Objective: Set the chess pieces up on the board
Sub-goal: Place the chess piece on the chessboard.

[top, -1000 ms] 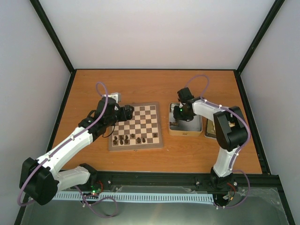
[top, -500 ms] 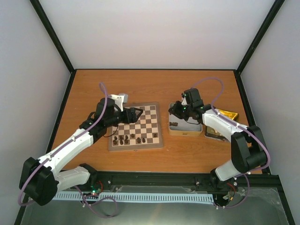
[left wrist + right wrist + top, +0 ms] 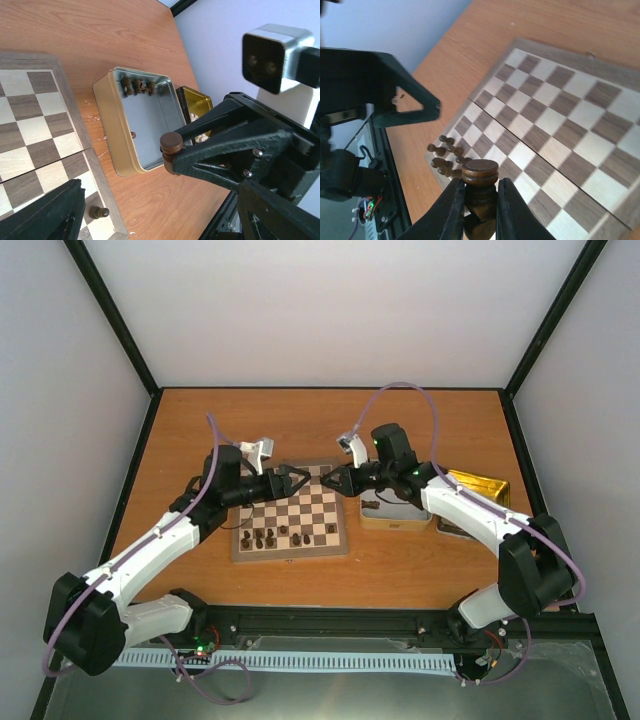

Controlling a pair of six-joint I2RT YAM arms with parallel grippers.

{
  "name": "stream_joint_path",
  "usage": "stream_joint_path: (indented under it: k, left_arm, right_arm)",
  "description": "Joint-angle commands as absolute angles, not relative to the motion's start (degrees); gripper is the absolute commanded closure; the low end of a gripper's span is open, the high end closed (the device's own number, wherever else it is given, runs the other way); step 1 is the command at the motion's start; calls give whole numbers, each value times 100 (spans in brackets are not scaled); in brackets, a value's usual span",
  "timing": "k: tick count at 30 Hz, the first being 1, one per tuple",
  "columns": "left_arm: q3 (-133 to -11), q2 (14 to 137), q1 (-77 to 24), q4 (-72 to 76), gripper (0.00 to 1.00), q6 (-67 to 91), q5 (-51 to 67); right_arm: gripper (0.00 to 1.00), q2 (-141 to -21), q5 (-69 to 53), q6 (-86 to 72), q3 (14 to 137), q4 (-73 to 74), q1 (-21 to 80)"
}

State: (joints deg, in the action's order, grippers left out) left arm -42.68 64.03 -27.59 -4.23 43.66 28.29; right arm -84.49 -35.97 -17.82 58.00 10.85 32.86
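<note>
The dark brown piece goes down into the empty gap (image 3: 319, 531) beside the corner pawn next, as my right gripper's fingers tilt downward. That gap lies below and back from the gripper.
My right gripper (image 3: 336, 481) is shut on a dark brown chess piece (image 3: 480, 176), held in the air above the right edge of the board (image 3: 315, 502). The piece also shows in the left wrist view (image 3: 171, 145), pinched between the right gripper's fingers. My left gripper (image 3: 297, 480) is open and empty, hovering over the board's far part, facing the right gripper close by. Several dark pieces (image 3: 265, 535) stand on the board's near rows; they also show in the right wrist view (image 3: 445, 155). One dark pawn (image 3: 98, 212) stands near the board's right corner.
The silver tin (image 3: 372, 521) sits right of the board, with a few dark pieces (image 3: 137, 86) at its far end. The gold tin (image 3: 478, 486) lies further right, and cream pieces (image 3: 200, 136) show in it. The left finger (image 3: 405, 102) looms near the board.
My right gripper has lifted out of the silver tin and swung left to the board's edge with the dark piece. My left gripper has moved right toward it.
</note>
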Motion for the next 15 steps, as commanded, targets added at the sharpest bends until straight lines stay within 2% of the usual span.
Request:
stream_joint_path:
  k: [1, 5, 7, 11, 15]
  left_arm:
    - [-4399, 6460, -2612, -54, 16, 4738, 3363]
    - [-4277, 6474, -2604, 177, 18, 4696, 3494]
    - [-4226, 6396, -2602, 107, 18, 4607, 3239]
    - [-4146, 6146, -2602, -388, 18, 4386, 2021]
    - [-4158, 6029, -2602, -936, 18, 4076, 995]
  right_arm:
    - [91, -8532, -4179, -937, 6225, 1015, 3412]
    - [89, -8702, -4161, -1252, 6467, 1094, 3464]
    - [88, -8836, -3731, -1868, 6646, 1256, 3480]
    - [88, -9388, -3798, -3347, 7037, 2048, 3480]
    - [88, -10007, -3843, -3512, 7646, 3631, 3470]
